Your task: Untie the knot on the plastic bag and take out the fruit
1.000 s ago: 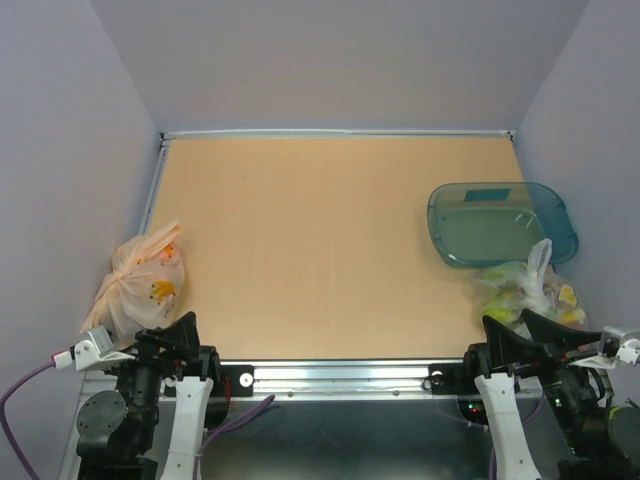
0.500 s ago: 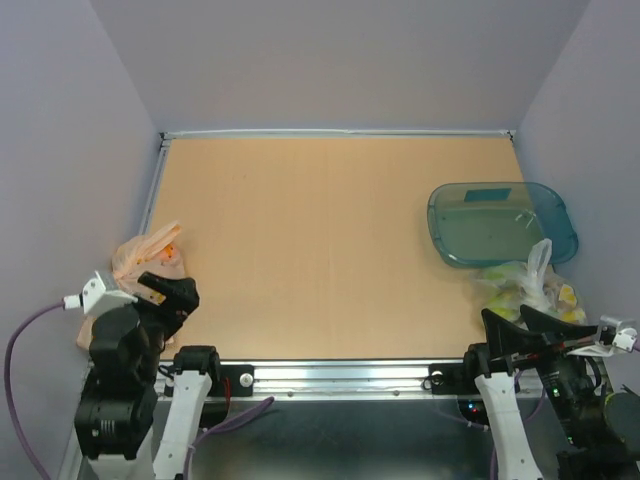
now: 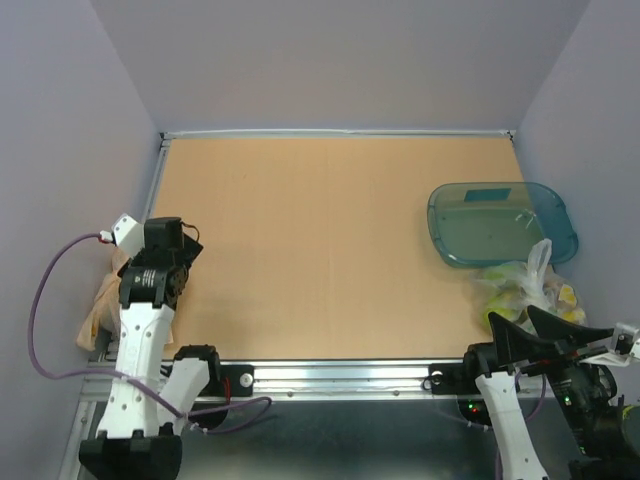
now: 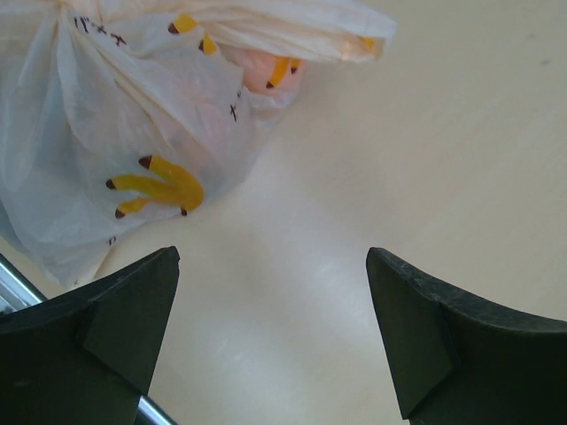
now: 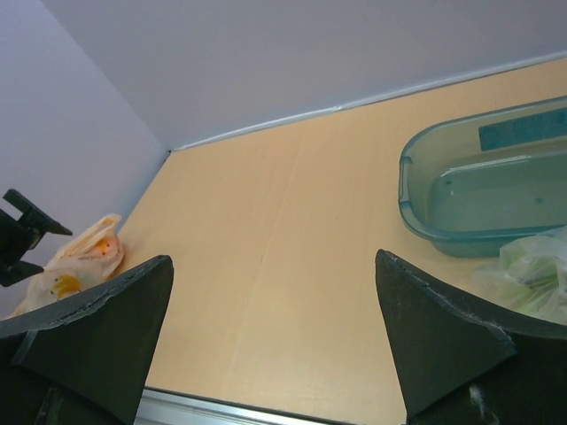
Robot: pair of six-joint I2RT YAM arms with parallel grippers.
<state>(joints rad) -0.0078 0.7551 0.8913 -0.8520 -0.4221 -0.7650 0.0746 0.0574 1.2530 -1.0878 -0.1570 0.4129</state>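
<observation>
The left gripper's open fingers are above bare table beside the bag, so they next need to go down toward the left in the wrist view, onto the bag's printed flap (image 4: 152,78).
The pale peach plastic bag (image 3: 98,312) lies at the table's near left edge, mostly hidden under my left arm. In the left wrist view the plastic bag (image 4: 106,106) fills the upper left, with yellow banana-like shapes (image 4: 161,186) and an orange shape (image 4: 266,71) showing at or through the plastic. Its gathers run toward the top left frame edge; I cannot make out the knot. My left gripper (image 3: 172,262) (image 4: 273,328) is open and empty, hovering over bare table just right of the bag. My right gripper (image 3: 530,328) (image 5: 275,336) is open and empty at the near right.
A teal plastic tub (image 3: 500,220) (image 5: 496,186) sits at the right. A clearer bag with green and yellow contents (image 3: 525,285) (image 5: 540,274) lies in front of it, by my right gripper. A metal rail (image 3: 330,372) runs along the near edge. Walls enclose the table.
My left arm has come down and swung forward, its wrist now above the peach bag's right side. The right arm has barely moved.
</observation>
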